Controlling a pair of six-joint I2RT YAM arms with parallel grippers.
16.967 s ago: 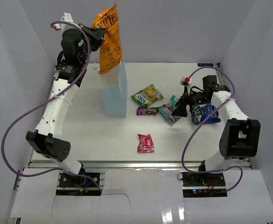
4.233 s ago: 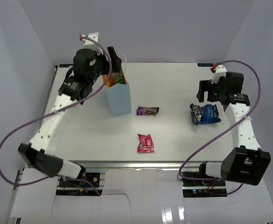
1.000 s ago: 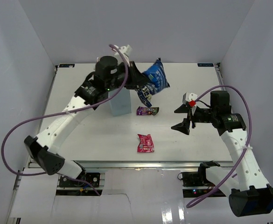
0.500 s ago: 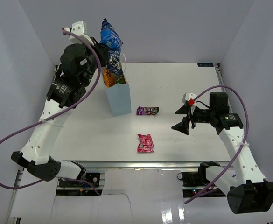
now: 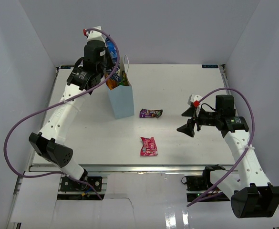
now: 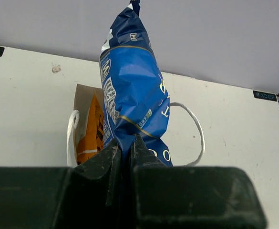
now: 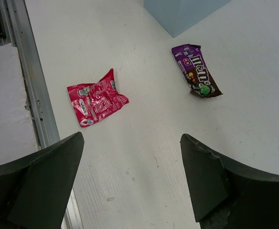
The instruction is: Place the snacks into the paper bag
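Note:
I will lower my left gripper next and let go of the dark blue packet (image 5: 112, 49) inside the paper bag's opening (image 5: 120, 80) below, because the packet is above the paper bag's rim.
My left gripper (image 6: 125, 148) is shut on the bottom edge of the dark blue packet (image 6: 132, 95), which hangs over the mouth of the pale-blue paper bag (image 5: 121, 98). From above, that gripper (image 5: 106, 53) and the blue packet (image 5: 112, 49) sit at the bag's back rim. The orange chip bag (image 6: 92, 129) stands inside the paper bag. On the table lie the purple packet (image 5: 150, 113) and the pink-red packet (image 5: 148, 146). My right gripper (image 5: 188, 122) hovers open to their right; its wrist view shows the pink-red packet (image 7: 96, 102) and the purple packet (image 7: 196, 71) ahead of its gripper (image 7: 132, 137).
Thin white string handles (image 6: 196, 129) loop out from the bag's rim. A metal rail (image 7: 29, 86) runs along the table's near edge beside the pink-red packet. The bag's lower corner (image 7: 182, 14) shows at the top of the right wrist view.
My left arm has brought the dark blue packet from the right of the bag to just over the bag's mouth. The right arm has shifted and risen a little.

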